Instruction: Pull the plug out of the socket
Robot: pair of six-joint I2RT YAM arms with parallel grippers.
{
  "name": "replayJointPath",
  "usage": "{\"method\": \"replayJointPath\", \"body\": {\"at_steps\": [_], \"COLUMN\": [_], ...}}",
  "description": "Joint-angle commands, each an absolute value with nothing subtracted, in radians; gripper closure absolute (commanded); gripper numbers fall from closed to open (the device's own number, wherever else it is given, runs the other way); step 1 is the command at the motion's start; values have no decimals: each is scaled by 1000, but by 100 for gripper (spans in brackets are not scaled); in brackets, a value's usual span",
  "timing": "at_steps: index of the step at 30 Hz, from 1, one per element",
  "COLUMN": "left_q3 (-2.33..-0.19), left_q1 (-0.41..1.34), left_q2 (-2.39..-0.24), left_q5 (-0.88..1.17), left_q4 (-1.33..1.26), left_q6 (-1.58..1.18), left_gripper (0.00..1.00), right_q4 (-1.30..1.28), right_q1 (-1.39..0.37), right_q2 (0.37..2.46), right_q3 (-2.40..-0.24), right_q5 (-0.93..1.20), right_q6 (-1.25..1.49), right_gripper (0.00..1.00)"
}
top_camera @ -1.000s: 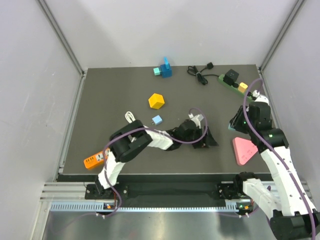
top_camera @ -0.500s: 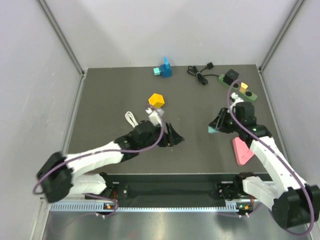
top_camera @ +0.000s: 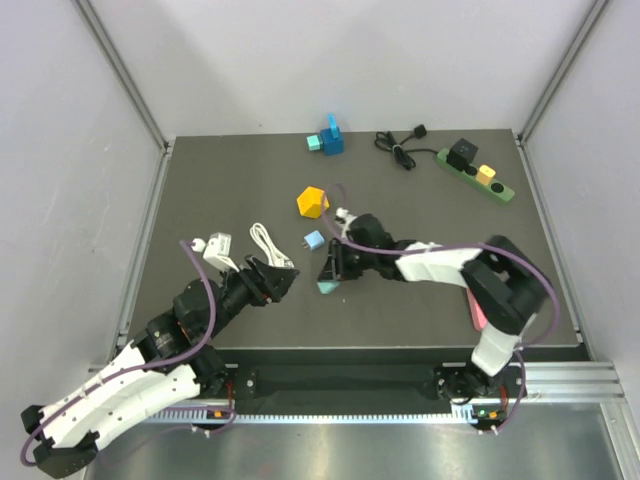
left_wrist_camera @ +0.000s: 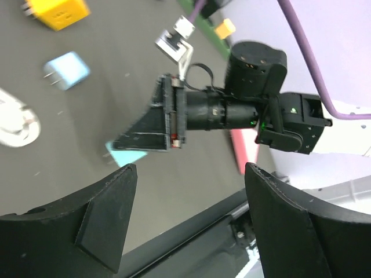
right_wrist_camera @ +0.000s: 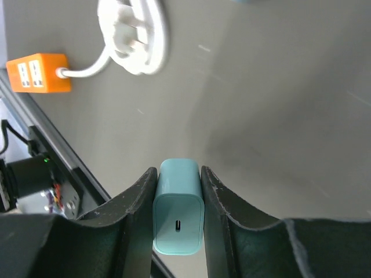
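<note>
The teal charger plug (top_camera: 327,287) needs to be released next, so my right gripper needs to move down and toward the bare mat beside the plug end of the white cable.
The green socket strip (top_camera: 478,176) lies at the far right of the mat, with a black plug (top_camera: 461,155) and a yellow plug (top_camera: 486,173) in it and its black cable (top_camera: 400,150) coiled to the left. It also shows in the left wrist view (left_wrist_camera: 204,24). My right gripper (top_camera: 328,276) is far from it, at the mat's middle, shut on a teal charger plug (top_camera: 327,287), which is clamped between the fingers in the right wrist view (right_wrist_camera: 178,205). My left gripper (top_camera: 278,274) is open and empty just left of it, its jaws (left_wrist_camera: 190,174) facing the right gripper.
A yellow cube (top_camera: 312,201), a light blue plug (top_camera: 314,241) and a white cable (top_camera: 264,238) lie mid-mat. A blue and teal block (top_camera: 328,138) stands at the far edge. An orange power strip (right_wrist_camera: 33,73) lies near the front left. A pink piece (left_wrist_camera: 243,153) lies right.
My right arm has swung from the right side to the mat's middle, carrying the teal charger plug. My left arm has pulled back toward the near left.
</note>
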State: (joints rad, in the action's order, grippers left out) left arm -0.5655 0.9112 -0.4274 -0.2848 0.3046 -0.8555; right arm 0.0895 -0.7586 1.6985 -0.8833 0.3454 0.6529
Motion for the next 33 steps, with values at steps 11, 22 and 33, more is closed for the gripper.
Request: {"method": "replayJointPath", "body": {"at_steps": [11,22,33], "left_q3": [-552,-551,-621], "left_q1": [910,910,910], "left_q2": [-403,-384,-448], "left_q5": [-313,-250,-190], "left_q4": [422,448,474], "left_q6": [-887,-942,-927], "left_gripper": [21,22,19], "right_q4": [198,-24,-235], "right_q1": [-870,-876,-871], "right_q2": [1933,1919,1637], "right_q3": [-1126,-1183,-1140], "right_q5": [292,170,39], "right_q6": [696,588,511], "right_gripper": [75,33,6]}}
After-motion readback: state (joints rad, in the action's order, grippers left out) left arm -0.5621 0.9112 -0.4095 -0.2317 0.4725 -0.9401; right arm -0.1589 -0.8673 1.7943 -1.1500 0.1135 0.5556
